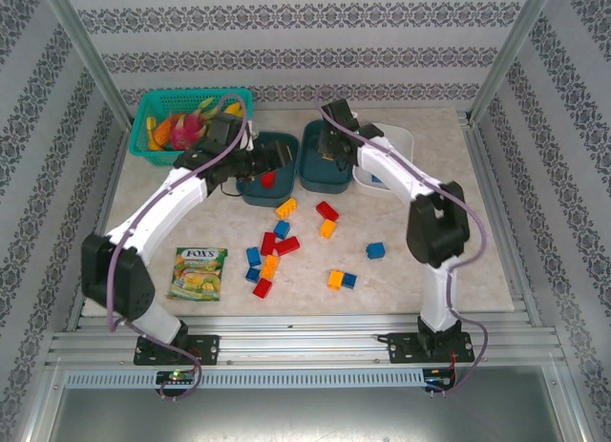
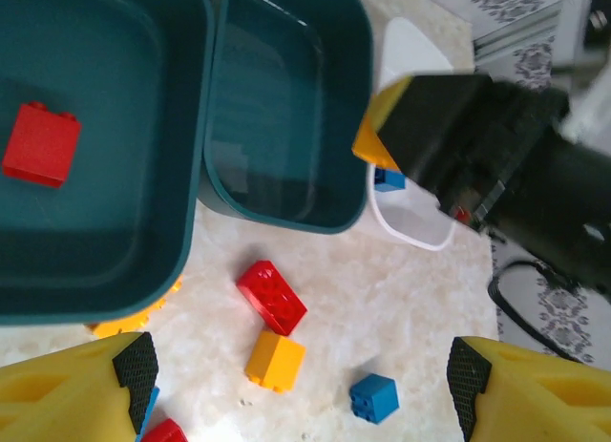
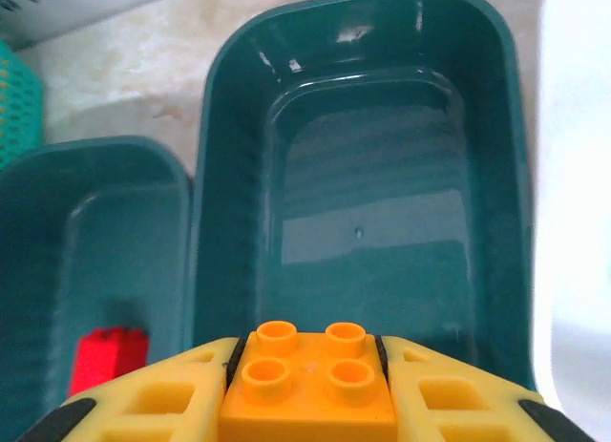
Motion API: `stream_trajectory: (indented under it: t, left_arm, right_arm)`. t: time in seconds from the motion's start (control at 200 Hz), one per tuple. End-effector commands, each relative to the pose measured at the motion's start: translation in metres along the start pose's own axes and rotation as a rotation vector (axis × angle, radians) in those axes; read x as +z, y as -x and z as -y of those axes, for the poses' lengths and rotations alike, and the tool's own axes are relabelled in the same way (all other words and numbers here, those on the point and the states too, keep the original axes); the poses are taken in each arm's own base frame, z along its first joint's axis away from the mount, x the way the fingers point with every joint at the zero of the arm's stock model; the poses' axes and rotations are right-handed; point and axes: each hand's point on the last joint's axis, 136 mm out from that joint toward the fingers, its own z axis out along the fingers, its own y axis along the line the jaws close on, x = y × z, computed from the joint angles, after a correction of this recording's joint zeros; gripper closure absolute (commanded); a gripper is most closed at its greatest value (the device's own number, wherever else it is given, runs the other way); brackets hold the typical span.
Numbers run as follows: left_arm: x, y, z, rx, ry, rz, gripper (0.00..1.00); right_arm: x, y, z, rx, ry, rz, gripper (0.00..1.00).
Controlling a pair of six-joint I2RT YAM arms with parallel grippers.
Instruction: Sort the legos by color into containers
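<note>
The right gripper moves down into the middle dark teal tub (image 3: 363, 194) next and releases the orange-yellow brick there, since the tub's bare bottom (image 3: 363, 291) lies below my gripper.
My right gripper (image 3: 307, 404) is shut on an orange-yellow brick (image 3: 307, 380) and hangs over the middle dark teal tub (image 3: 363, 194), whose bottom is bare. The left dark teal tub (image 2: 105, 222) holds one red brick (image 2: 40, 144). My left gripper (image 2: 301, 380) is open by that tub's near rim, with nothing between its fingers. Below it lie a red brick (image 2: 272, 297), an orange-yellow brick (image 2: 275, 359) and a blue brick (image 2: 373, 397). The white tub (image 2: 412, 230) holds a blue brick (image 2: 389, 179). Several more legos (image 1: 272, 256) are scattered on the table.
A bright teal mesh basket (image 1: 191, 117) with fruit stands at the back left, partly hidden by the left arm's wrist area. A green-yellow snack packet (image 1: 198, 272) lies front left. Metal frame posts and patterned walls border the table (image 1: 439, 261).
</note>
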Motion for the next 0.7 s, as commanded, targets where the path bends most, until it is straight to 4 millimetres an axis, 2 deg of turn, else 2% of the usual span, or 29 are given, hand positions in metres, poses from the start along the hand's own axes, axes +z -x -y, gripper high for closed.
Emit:
stream_trajectory:
  t: [0.0,0.09,0.18,0.28,0.41,0.475,0.694]
  left_arm:
    - [0.004,0.016,0.001,0.021,0.017,0.009,0.18]
    - [0.013,0.027,0.004,0.028,0.008,0.016,0.18]
    - [0.023,0.031,0.005,0.027,0.006,0.008,0.18]
    - [0.031,0.032,0.002,0.023,0.017,-0.006,0.18]
    - [0.034,0.031,-0.002,0.021,0.029,-0.015,0.19]
    - [0.035,0.029,-0.003,0.017,0.033,-0.02,0.19]
    - [0.031,0.027,-0.004,0.012,0.039,-0.022,0.19]
  right_arm:
    - [0.043,-0.013,0.018,-0.063,-0.06,-0.123,0.74]
    - [0.066,-0.008,0.023,-0.012,-0.052,-0.15,0.73]
    - [0.088,-0.014,0.027,0.016,-0.044,-0.187,0.72]
    - [0.101,-0.021,0.028,0.023,-0.052,-0.242,0.71]
    - [0.102,-0.026,0.031,0.044,-0.077,-0.286,0.63]
    - [0.099,-0.025,0.03,0.058,-0.071,-0.288,0.55]
    - [0.074,-0.001,0.014,0.061,-0.012,-0.232,0.45]
